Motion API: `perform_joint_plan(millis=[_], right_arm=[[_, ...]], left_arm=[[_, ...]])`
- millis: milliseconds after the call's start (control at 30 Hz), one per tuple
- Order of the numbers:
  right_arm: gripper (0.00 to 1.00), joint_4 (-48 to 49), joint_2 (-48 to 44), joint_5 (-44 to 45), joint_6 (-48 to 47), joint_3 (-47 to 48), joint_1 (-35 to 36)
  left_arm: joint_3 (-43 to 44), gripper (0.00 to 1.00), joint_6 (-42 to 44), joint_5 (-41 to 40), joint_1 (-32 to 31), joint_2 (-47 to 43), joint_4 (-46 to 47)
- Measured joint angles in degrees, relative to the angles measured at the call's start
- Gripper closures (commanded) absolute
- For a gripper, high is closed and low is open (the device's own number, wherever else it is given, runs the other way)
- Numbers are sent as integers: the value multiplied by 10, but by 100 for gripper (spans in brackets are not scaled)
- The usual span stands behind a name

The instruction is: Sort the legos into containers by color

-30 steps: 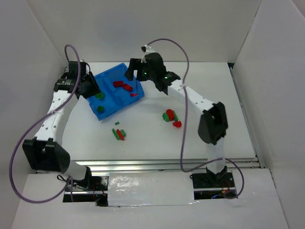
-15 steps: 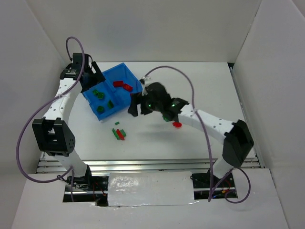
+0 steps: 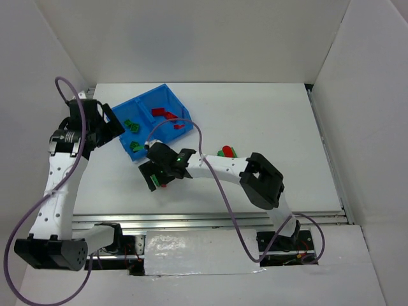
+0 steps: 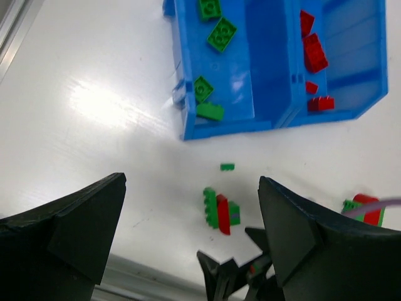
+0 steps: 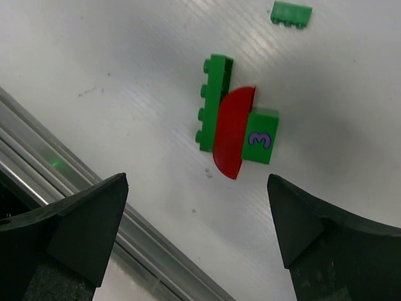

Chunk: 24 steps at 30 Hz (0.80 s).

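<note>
The green and red bricks are joined in one piece, so my left gripper should swing to the right in the top view and tilt onto the studded green end brick (image 3: 155,180) (image 4: 211,208).
The blue bin (image 3: 145,102) sits at the back left; in the left wrist view its left compartment (image 4: 263,63) holds several green legos (image 4: 222,34) and its right compartment several red ones (image 4: 313,50). On the table in front lie a joined green-red-green piece (image 5: 235,128) and a small loose green brick (image 5: 291,14). My right gripper (image 5: 197,219) hangs open just above and short of that joined piece, holding nothing. Left of the bin, my left gripper (image 4: 191,182) is open and empty. Another red-green cluster (image 3: 224,152) lies to the right.
A metal rail (image 3: 210,220) runs along the table's near edge, close under the right gripper. White walls enclose the table on the left, back and right. The right arm's forearm (image 3: 220,167) stretches low across the table's middle.
The right arm swung from the bin down to the joined piece near the front edge and opened wider. The left gripper opened over the bin, then drew back to the left.
</note>
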Motion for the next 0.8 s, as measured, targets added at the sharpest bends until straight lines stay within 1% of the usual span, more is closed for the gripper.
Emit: perform_joint_plan(millis=[133, 267, 400, 467, 533, 567, 600, 633, 700, 800], right_arm=[[0, -13, 35, 30, 0, 51, 7], [1, -35, 79, 69, -5, 94, 10], [1, -52, 127, 100, -14, 133, 10], [6, -55, 141, 112, -22, 134, 10], [23, -54, 141, 121, -25, 132, 10], [36, -50, 141, 125, -27, 128, 10], [64, -43, 137, 130, -30, 120, 9], [71, -36, 130, 134, -32, 107, 9], [74, -10, 108, 133, -25, 68, 8], [74, 29, 50, 128, -26, -24, 9]], left_arm=[[-52, 1, 14, 14, 0, -48, -14], [-85, 0, 26, 36, 0, -52, -25], [-90, 0, 29, 52, 0, -54, -30], [-90, 1, 31, 57, 0, -57, -31], [-90, 1, 39, 60, 0, -60, -31], [-90, 1, 41, 60, 0, -61, -31], [-90, 1, 41, 60, 0, -62, -31], [-90, 0, 42, 60, 0, -62, -32], [-90, 1, 42, 63, 1, -62, -32], [-91, 0, 40, 85, 1, -62, -34]])
